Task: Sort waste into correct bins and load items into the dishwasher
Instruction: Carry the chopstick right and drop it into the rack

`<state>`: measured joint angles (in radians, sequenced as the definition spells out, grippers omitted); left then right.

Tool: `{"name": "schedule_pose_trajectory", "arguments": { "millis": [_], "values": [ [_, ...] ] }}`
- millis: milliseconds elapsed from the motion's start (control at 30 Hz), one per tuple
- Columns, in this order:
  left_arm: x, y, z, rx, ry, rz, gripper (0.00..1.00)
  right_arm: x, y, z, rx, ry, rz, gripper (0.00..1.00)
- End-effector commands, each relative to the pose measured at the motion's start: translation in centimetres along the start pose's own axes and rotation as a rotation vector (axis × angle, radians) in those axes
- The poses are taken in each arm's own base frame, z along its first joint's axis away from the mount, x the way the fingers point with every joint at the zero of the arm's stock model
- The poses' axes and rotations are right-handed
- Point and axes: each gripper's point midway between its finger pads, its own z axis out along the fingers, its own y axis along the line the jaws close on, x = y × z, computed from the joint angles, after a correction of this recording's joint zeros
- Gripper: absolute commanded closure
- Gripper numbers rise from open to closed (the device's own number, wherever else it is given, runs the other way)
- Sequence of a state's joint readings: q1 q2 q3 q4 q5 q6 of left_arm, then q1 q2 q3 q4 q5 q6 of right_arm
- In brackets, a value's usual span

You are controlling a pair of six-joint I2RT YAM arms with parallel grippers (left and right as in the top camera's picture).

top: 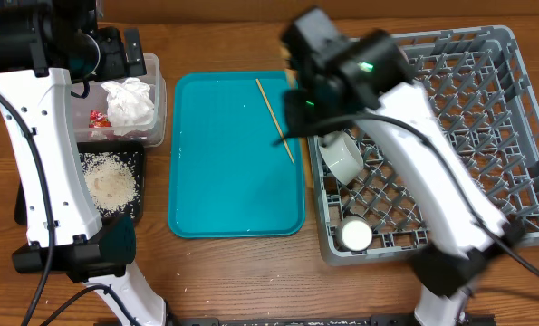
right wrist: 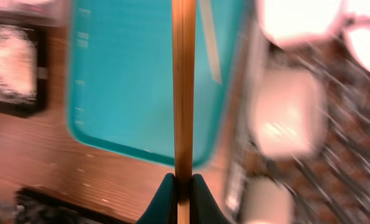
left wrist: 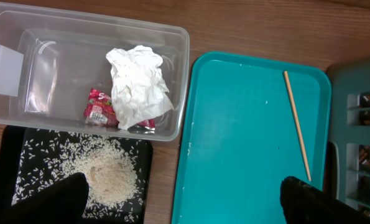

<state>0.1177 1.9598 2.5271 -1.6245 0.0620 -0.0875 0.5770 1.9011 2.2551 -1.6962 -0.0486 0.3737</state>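
I need to move my right gripper back from the teal tray next and lower it over the rack (top: 523, 136) slots (top: 384, 215) beside the small white cup to release the chopstick, because the slots are empty.
My right gripper (right wrist: 183, 183) is shut on a wooden chopstick (right wrist: 183, 81) that sticks straight out from the jaws, over the right edge of the teal tray (right wrist: 129, 81). The second chopstick (top: 275, 120) lies slanted on the teal tray (top: 224, 163). A crumpled white tissue (left wrist: 138, 84) and a red wrapper (left wrist: 99, 107) lie in the clear tub (left wrist: 41, 68). Rice grains (left wrist: 107, 171) are heaped in the black tray (left wrist: 10, 149). My left gripper (left wrist: 185, 205) hangs wide open and empty above the tub and tray edge. The grey dish rack (top: 523, 136) stands on the right.
A pale bowl (top: 344, 156) lies on its side in the rack's left part. A small white cup (top: 355, 235) stands at its near left corner. My right arm (top: 432, 172) crosses over the rack and hides part of it. Bare wooden table (top: 251, 281) lies in front.
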Motion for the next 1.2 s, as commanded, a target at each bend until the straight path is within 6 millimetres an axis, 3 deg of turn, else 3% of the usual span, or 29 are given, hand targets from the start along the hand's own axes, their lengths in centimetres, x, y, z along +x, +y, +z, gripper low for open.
{"name": "schedule_pose_trajectory", "arguments": {
  "millis": [0, 167, 367, 567, 967, 1167],
  "values": [
    [-0.4, -0.2, -1.3, -0.003, -0.041, 0.003, 0.00, 2.1, -5.6, -1.4, 0.113, -0.016, 0.111, 0.96],
    [-0.4, -0.2, -1.3, -0.003, -0.041, 0.003, 0.00, 5.3, -11.7, 1.2, 0.253, 0.104, 0.168, 0.96],
    [-0.4, -0.2, -1.3, -0.003, -0.041, 0.003, 0.00, 7.4, -14.3, 6.2, 0.288, 0.214, 0.137, 0.96],
    [-0.4, -0.2, -1.3, -0.003, -0.041, 0.003, 0.00, 9.0, -17.9, 8.3, 0.351, 0.272, 0.176, 0.96],
    [-0.4, -0.2, -1.3, -0.003, -0.041, 0.003, 0.00, 9.4, -18.2, 9.0, 0.293, 0.307, 0.068, 0.96],
    [-0.4, -0.2, -1.3, -0.003, -0.041, 0.003, 0.00, 9.4, -18.0, 9.1, 0.280, 0.308, 0.072, 0.82]
  ]
}}
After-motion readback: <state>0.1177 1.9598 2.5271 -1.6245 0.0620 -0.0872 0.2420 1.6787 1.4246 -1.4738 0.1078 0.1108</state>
